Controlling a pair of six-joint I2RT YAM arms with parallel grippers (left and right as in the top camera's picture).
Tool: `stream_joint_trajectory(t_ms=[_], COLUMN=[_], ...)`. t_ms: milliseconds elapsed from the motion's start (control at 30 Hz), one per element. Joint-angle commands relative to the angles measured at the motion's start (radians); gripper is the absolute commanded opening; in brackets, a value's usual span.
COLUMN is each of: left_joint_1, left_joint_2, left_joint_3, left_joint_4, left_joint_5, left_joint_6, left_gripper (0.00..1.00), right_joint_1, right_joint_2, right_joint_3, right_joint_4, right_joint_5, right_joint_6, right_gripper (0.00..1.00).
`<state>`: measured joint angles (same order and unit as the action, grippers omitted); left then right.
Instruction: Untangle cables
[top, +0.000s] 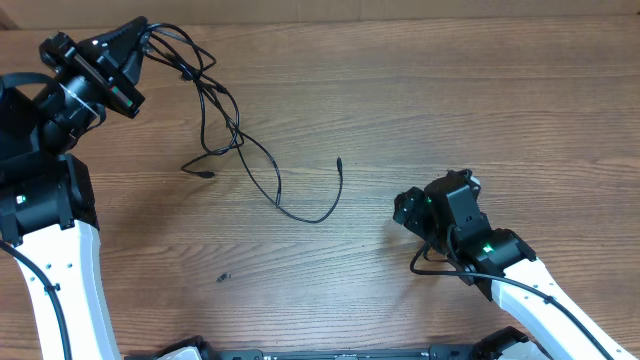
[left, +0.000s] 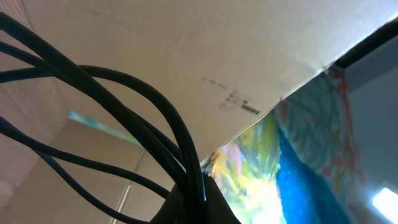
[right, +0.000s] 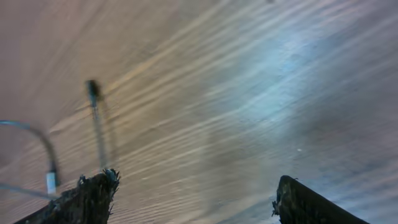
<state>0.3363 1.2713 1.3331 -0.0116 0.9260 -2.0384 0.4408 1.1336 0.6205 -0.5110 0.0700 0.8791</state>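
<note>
The loops of the cables hang bunched from the fingers of my left gripper, so it needs to tilt down and swing back toward the open tabletop (top: 240, 182) next to the trailing piece of cable to let the cables go.
The cables (top: 225, 130) are thin black cords, tangled at the far left of the wooden table (top: 400, 100). One strand trails right and ends in a small plug (top: 340, 161). My left gripper (top: 143, 40) is raised at the far left and shut on the upper loops of the cables; in the left wrist view the strands (left: 143, 124) run into its jaws (left: 198, 199). My right gripper (top: 405, 208) is open and empty, low over the table right of the plug. The right wrist view shows its fingers (right: 193, 193) spread apart, with the plug end (right: 93, 90) ahead on the left.
A cardboard wall (left: 205, 56) stands behind the table's far edge. A small dark speck (top: 224, 277) lies on the table near the front left. The right arm's own thicker wire (top: 430, 262) loops beside its wrist.
</note>
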Motion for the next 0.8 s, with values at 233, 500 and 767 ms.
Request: stream_joint_trajectory(t_ms=[233,500,767], left_joint_1=[0.003,-0.039,-0.156], left_joint_2=[-0.024,-0.024,-0.023], left_joint_3=[0.024,0.024,0.024], left_joint_4=[0.008,0.007,-0.048], left_joint_5=[0.342,0.605,0.654], left_joint_6=[0.659,1.048,1.376], left_gripper=[0.04,0.04,0.04], right_joint_1=[0.001,0.002,0.001], right_joint_2=[0.000,0.000,0.000], right_joint_3=[-0.006,-0.005,-0.005], right_joint_4=[0.415,0.624,0.642], right_joint_5=[-0.508,-0.590,-0.591], right_joint_6=[-0.039,0.020,0.037], right_gripper=[0.84,0.86,0.87])
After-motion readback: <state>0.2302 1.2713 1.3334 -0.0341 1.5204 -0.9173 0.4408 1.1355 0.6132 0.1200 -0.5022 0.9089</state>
